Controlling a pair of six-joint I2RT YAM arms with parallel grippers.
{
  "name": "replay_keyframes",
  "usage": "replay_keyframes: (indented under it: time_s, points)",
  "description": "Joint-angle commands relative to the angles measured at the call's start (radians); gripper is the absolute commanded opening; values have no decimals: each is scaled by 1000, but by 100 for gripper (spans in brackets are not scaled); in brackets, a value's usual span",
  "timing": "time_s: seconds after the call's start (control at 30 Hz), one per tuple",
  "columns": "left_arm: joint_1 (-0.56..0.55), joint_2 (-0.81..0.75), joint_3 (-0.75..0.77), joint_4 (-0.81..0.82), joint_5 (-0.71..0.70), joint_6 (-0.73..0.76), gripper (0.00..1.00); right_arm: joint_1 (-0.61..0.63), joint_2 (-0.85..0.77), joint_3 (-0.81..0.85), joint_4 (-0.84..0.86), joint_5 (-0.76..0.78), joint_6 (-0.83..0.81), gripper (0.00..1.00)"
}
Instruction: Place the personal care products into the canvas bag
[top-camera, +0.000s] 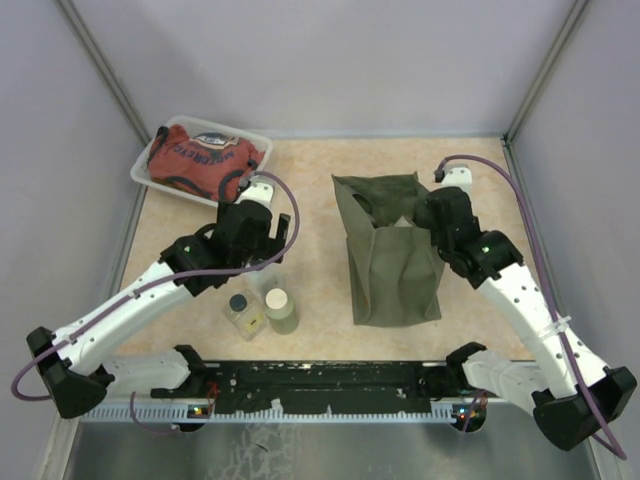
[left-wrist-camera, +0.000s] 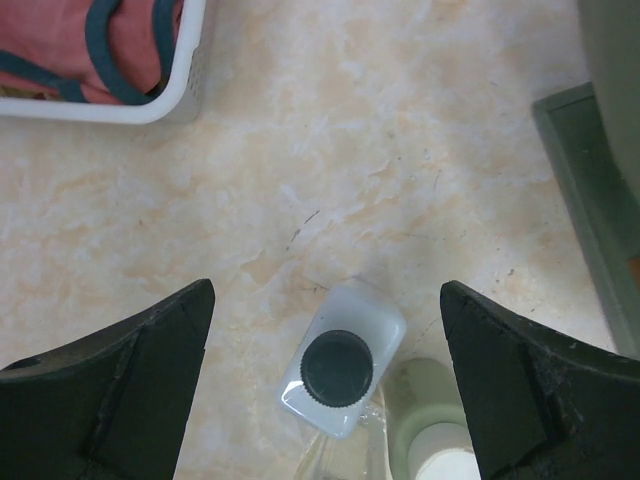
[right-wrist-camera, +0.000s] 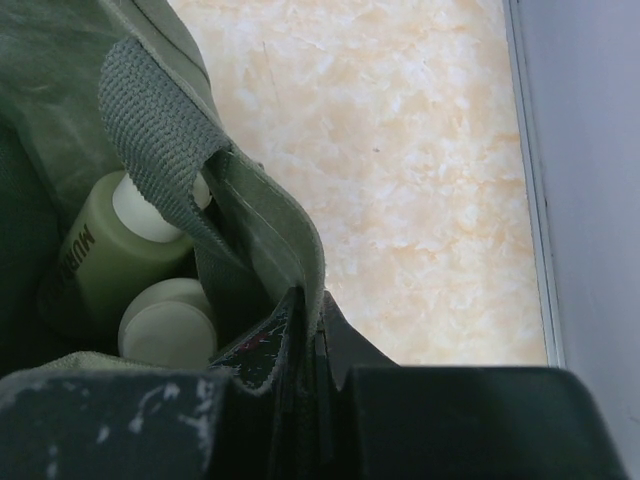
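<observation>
The clear bottle's body (top-camera: 264, 279) (left-wrist-camera: 360, 315) is below my left gripper and closer to my base, so I will next move it down and back with open fingers around the bottle.
The olive-green canvas bag (top-camera: 390, 255) stands upright right of centre. My right gripper (top-camera: 434, 214) is shut on the bag's right rim (right-wrist-camera: 270, 215), with the fabric pinched between its fingers (right-wrist-camera: 318, 310). Inside the bag lie an olive-green lettered bottle (right-wrist-camera: 105, 255) and a cream-capped bottle (right-wrist-camera: 168, 325). On the table, a clear bottle with a dark cap (top-camera: 241, 312) (left-wrist-camera: 340, 370) stands beside an olive-green bottle with a cream cap (top-camera: 280, 309) (left-wrist-camera: 430, 440). My left gripper (left-wrist-camera: 327, 287) hangs open above the clear bottle, touching nothing.
A white plastic tray (top-camera: 148, 178) with a red printed cloth (top-camera: 205, 158) sits at the back left, and its white rim (left-wrist-camera: 150, 108) shows in the left wrist view. Grey walls close the table on three sides, and a metal rail (top-camera: 330, 385) runs along the near edge.
</observation>
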Motion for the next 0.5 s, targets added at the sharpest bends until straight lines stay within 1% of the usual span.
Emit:
replay_keyframes:
  time_s: [0.0, 0.13, 0.27, 0.47]
  points:
    - [66, -11, -37, -63, 13, -56, 100, 4, -27, -10, -32, 45, -8, 0]
    - [127, 11, -77, -58, 119, -57, 100, 4, -32, -14, -35, 43, -8, 0]
    - [128, 29, -112, -53, 195, -73, 100, 4, -37, -16, -36, 42, -8, 0]
    - [128, 36, -135, -47, 373, -60, 100, 4, -33, -19, -32, 43, -12, 0]
